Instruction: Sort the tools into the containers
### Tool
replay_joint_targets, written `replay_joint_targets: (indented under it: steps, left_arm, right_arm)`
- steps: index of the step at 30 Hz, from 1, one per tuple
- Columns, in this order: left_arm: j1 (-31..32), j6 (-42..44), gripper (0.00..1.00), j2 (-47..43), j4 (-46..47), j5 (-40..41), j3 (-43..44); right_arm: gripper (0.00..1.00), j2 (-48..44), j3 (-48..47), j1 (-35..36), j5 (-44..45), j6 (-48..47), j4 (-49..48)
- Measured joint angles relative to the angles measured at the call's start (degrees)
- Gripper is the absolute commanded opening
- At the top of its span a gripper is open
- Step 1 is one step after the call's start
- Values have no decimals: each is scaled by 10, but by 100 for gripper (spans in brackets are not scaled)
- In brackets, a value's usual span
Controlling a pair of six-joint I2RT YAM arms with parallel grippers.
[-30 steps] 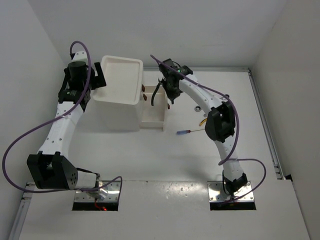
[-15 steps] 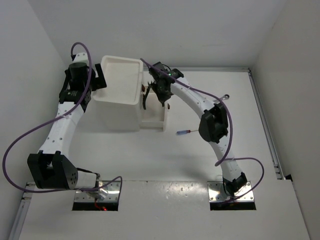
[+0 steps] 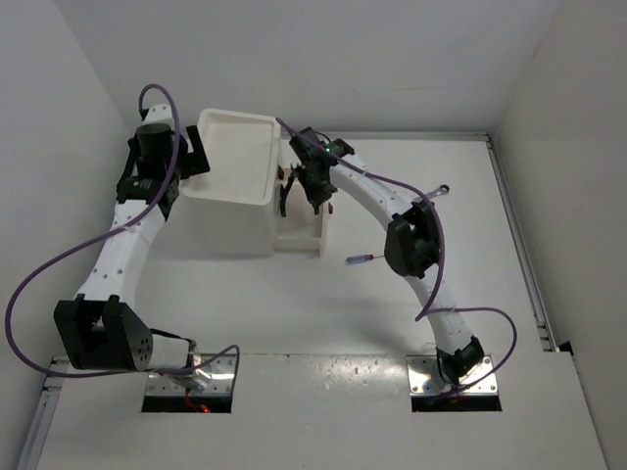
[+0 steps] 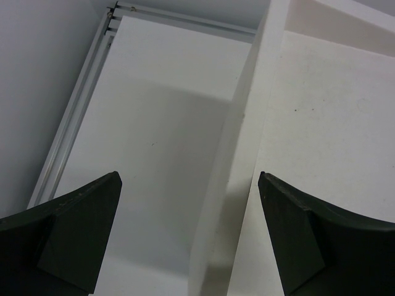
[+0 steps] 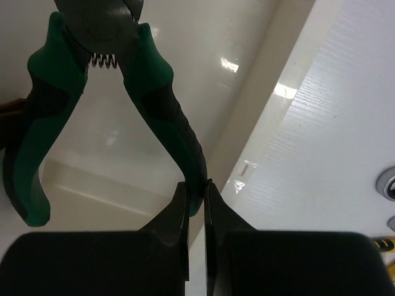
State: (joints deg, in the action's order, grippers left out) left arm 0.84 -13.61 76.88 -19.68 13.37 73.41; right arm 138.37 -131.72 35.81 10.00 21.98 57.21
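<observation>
The pliers hang by their pinched handle near the drawer's outer side, so my right gripper should next lower toward the cabinet and release them onto the drawer's bottom.
My right gripper is shut on one handle of the green-handled pliers and holds them over the open drawer of the white cabinet. In the right wrist view the gripper pinches the right handle of the pliers, which hang above the drawer's inside. My left gripper is open at the left rim of the cabinet's tray top; in the left wrist view it straddles that rim. The blue-red screwdriver and a silver wrench lie on the table.
Dark red-brown drawer handles show on the cabinet's front beside the pliers. A metal rail runs along the table's right edge. A bit of yellow shows at the right wrist view's edge. The other wrench is out of view.
My right gripper has carried the green pliers leftward to over the drawer, with the pinched handle near the drawer's outer side, away from the cabinet's front. The left arm has not moved.
</observation>
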Motion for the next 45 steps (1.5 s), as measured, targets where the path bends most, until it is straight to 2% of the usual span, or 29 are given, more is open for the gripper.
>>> replay_joint_targets:
  steps: [19, 20, 21, 22, 25, 27, 31, 36, 40, 45]
  left_arm:
    - [0, -6, 100, 6, 17, 0, -19]
    - [0, -6, 100, 7, 18, 0, -20]
    - [0, -7, 100, 9, 18, 0, -21]
    - [0, -7, 100, 11, 18, 0, -21]
    - [0, -7, 100, 11, 18, 0, -23]
    - [0, -7, 100, 11, 18, 0, -24]
    - [0, -7, 100, 11, 18, -6, -24]
    - [0, -7, 100, 14, 17, -18, -21]
    - [4, -5, 87, 28, 18, -27, -7]
    - [6, -2, 53, 31, 16, -42, -5]
  right_arm:
    - [0, 46, 5, 12, 20, 29, -17]
    - [6, 46, 5, 12, 20, 30, -18]
    - [29, 46, 5, 12, 20, 33, -19]
    - [38, 46, 5, 12, 20, 38, -20]
    - [51, 45, 6, 12, 16, 40, -29]
    - [54, 44, 6, 13, 12, 40, -36]
    - [54, 27, 16, 10, -3, 40, -41]
    - [54, -69, 63, -21, -54, 38, -59]
    - [54, -172, 88, -73, -102, 18, -82]
    - [56, -248, 156, -158, -178, -19, -109]
